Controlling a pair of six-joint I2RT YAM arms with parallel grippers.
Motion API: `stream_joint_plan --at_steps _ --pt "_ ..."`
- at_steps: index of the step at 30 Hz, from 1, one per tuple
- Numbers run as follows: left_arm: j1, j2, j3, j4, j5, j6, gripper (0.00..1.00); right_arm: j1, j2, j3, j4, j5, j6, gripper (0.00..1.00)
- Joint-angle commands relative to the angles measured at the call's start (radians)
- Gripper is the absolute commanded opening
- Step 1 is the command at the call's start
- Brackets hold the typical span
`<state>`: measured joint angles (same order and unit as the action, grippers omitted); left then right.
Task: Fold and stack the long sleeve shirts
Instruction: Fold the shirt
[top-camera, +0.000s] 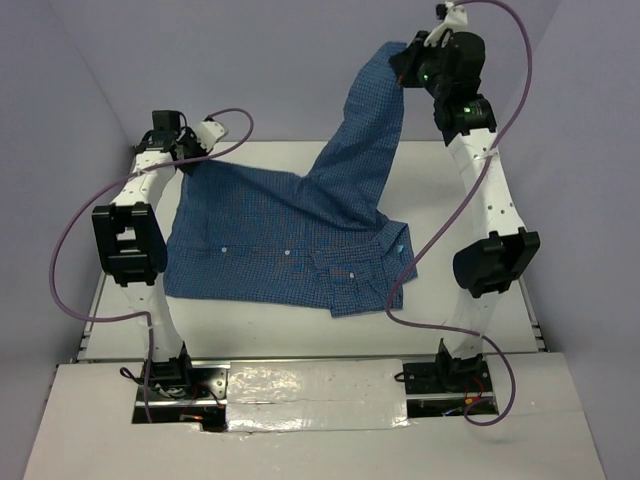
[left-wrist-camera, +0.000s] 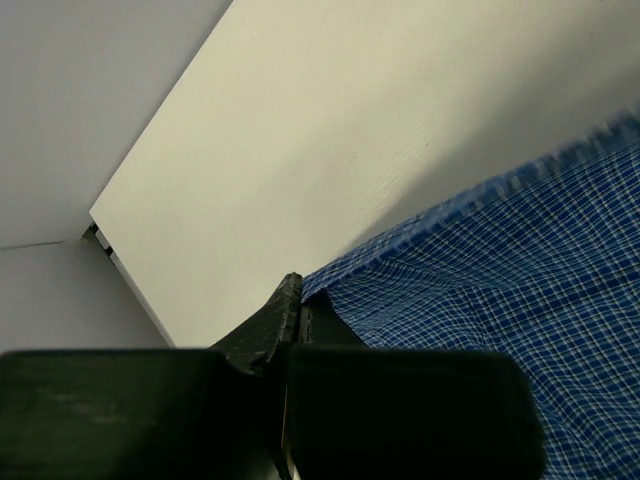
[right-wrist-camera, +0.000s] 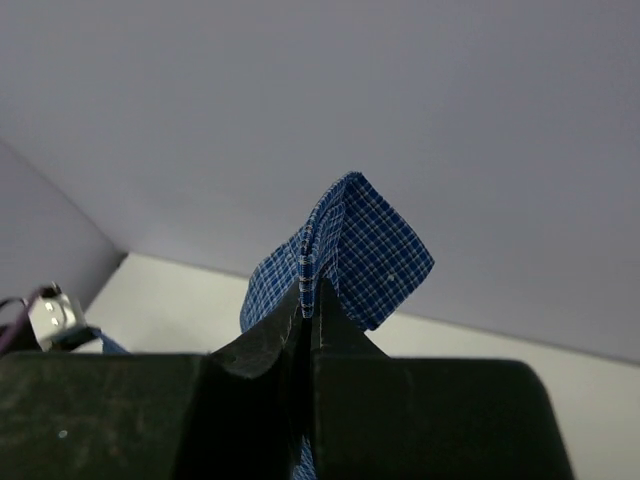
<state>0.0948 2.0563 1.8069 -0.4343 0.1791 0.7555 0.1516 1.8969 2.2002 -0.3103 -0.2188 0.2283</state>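
Observation:
I should next carry the shirt edge back over the shirt's body to the button row (top-camera: 222, 250) with my left gripper, and then let go of it.
One blue finely checked long sleeve shirt (top-camera: 280, 240) lies spread on the white table, collar and button row toward the front right. My right gripper (top-camera: 405, 62) is shut on the cuff of one sleeve (right-wrist-camera: 345, 250) and holds it high above the table's back right, so the sleeve (top-camera: 365, 140) hangs taut down to the shirt body. My left gripper (top-camera: 190, 152) is shut on the shirt's back left edge (left-wrist-camera: 330, 285), raised above the table surface. The other sleeve is not visible.
The white table (top-camera: 480, 330) ends in a rim at left, right and front. Purple-grey walls stand close behind and to the left. Purple cables loop from both arms; the right one (top-camera: 410, 270) droops over the shirt's right edge.

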Motion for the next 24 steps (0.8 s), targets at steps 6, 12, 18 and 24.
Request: stream_joint_plan --at_steps 6,12,18,24 --pt "-0.001 0.019 0.014 0.06 0.002 0.067 0.0 -0.007 0.06 0.17 0.119 -0.085 -0.01 0.0" --pt "-0.007 -0.007 -0.043 0.062 -0.001 0.172 0.0 0.019 0.004 0.056 0.088 -0.07 -0.151 0.0" --pt "-0.007 -0.045 -0.098 0.052 -0.009 0.246 0.0 0.074 -0.117 -0.067 0.022 0.08 -0.345 0.0" --pt "-0.009 -0.032 -0.06 0.011 -0.003 0.239 0.0 0.069 -0.153 -0.041 0.022 0.128 -0.417 0.0"
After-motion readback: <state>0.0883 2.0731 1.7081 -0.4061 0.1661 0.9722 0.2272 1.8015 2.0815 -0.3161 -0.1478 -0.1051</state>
